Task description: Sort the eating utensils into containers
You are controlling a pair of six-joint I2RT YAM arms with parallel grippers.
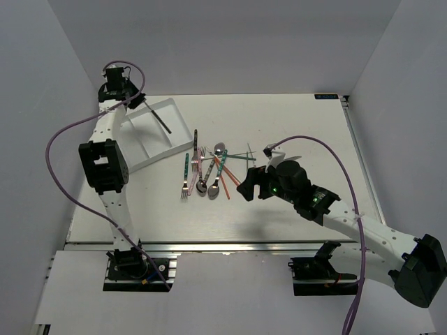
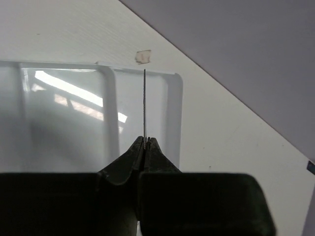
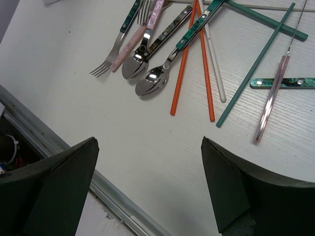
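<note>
The end section of the tray nearest the pile of utensils is empty. I need to move my left gripper to the right in the top view, lower the dark-handled utensil into that section and let it go.
The white cutlery tray (image 1: pixel 147 145) lies at the back left. My left gripper (image 1: pixel 133 101) hovers over its far end, shut on a thin dark-handled utensil (image 1: pixel 158 118) that slants over the tray. In the left wrist view the jaws (image 2: pixel 145 140) pinch this utensil (image 2: pixel 144 101) edge-on above a tray compartment (image 2: pixel 64 128). The remaining utensils (image 1: pixel 209 167) lie piled mid-table. My right gripper (image 1: pixel 246 188) is open and empty, just right of the pile. Its wrist view (image 3: pixel 147 147) shows a fork (image 3: pixel 115 49), two spoons (image 3: pixel 150 83), orange chopsticks (image 3: pixel 183 69) and teal chopsticks (image 3: pixel 256 69).
A black-handled utensil (image 1: pixel 195 142) lies among the others at the pile's left side. A pink-handled piece (image 3: pixel 270 101) and a teal handle (image 3: pixel 285 82) lie at the pile's right. The table's metal front rail (image 3: pixel 59 147) runs close below my right gripper. White walls enclose the table.
</note>
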